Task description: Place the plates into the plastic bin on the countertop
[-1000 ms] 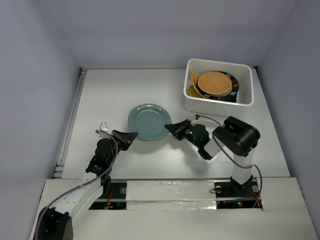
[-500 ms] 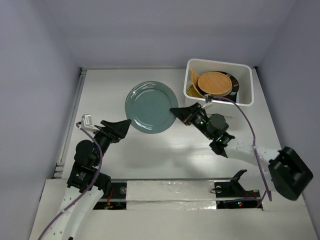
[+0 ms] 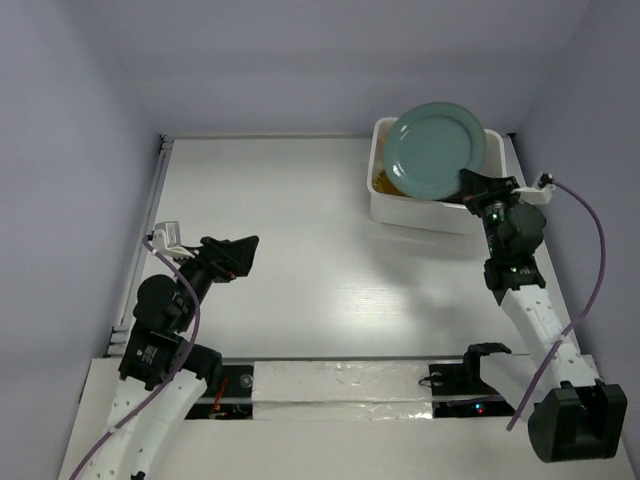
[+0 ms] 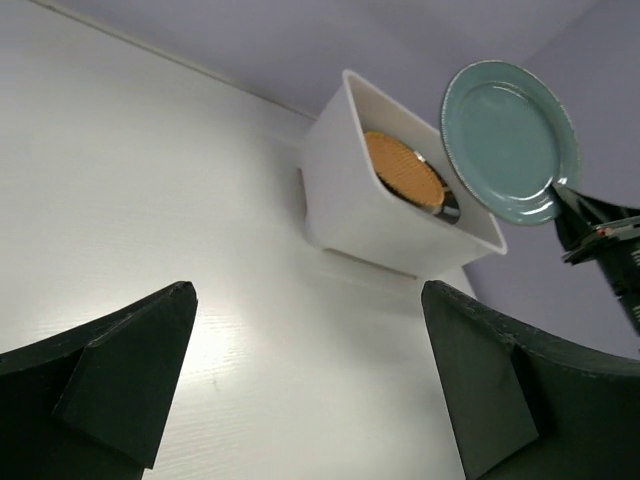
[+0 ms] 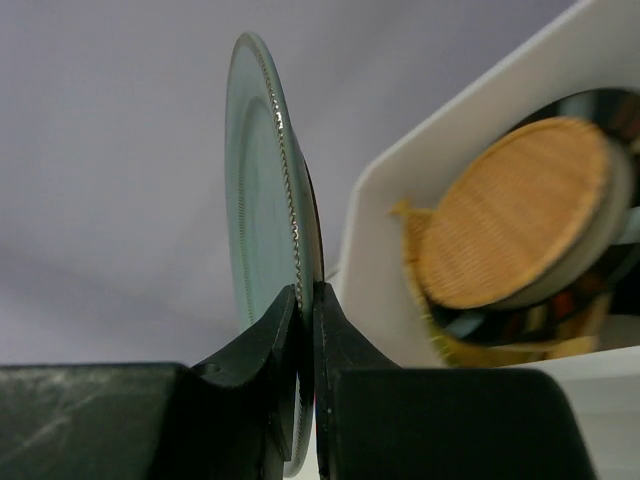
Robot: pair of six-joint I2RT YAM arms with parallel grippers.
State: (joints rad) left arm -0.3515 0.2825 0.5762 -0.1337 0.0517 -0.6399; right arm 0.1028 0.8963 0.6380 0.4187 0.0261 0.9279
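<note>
The right gripper brings the grey-teal plate down past the bin's rim onto the round orange plate [image 5: 512, 218] next, which lies in the bin below, and releases.
A grey-teal plate [image 3: 435, 148] hangs tilted over the white plastic bin [image 3: 385, 208] at the back right. My right gripper [image 3: 472, 186] is shut on its lower right rim. In the right wrist view the plate [image 5: 262, 180] stands edge-on, pinched between my fingertips [image 5: 306, 296]. Inside the bin a round orange plate [image 5: 512, 218] lies on a dark-rimmed plate [image 5: 590, 275], with a yellow dish [image 5: 432, 340] under them. My left gripper [image 3: 245, 251] is open and empty above the countertop [image 3: 300, 200] on the left. Its wrist view shows the bin [image 4: 370, 225] and teal plate [image 4: 508, 138] far ahead.
Pale lavender walls [image 3: 80, 150] bound the countertop on the left, back and right. A rail [image 3: 150, 220] runs along the left edge. The right arm's purple cable [image 3: 590, 250] loops out toward the right wall.
My left gripper let go of the teal plate's rim, opened wide and drew back left. My right arm carried the plate from mid-countertop up and right, to above the bin.
</note>
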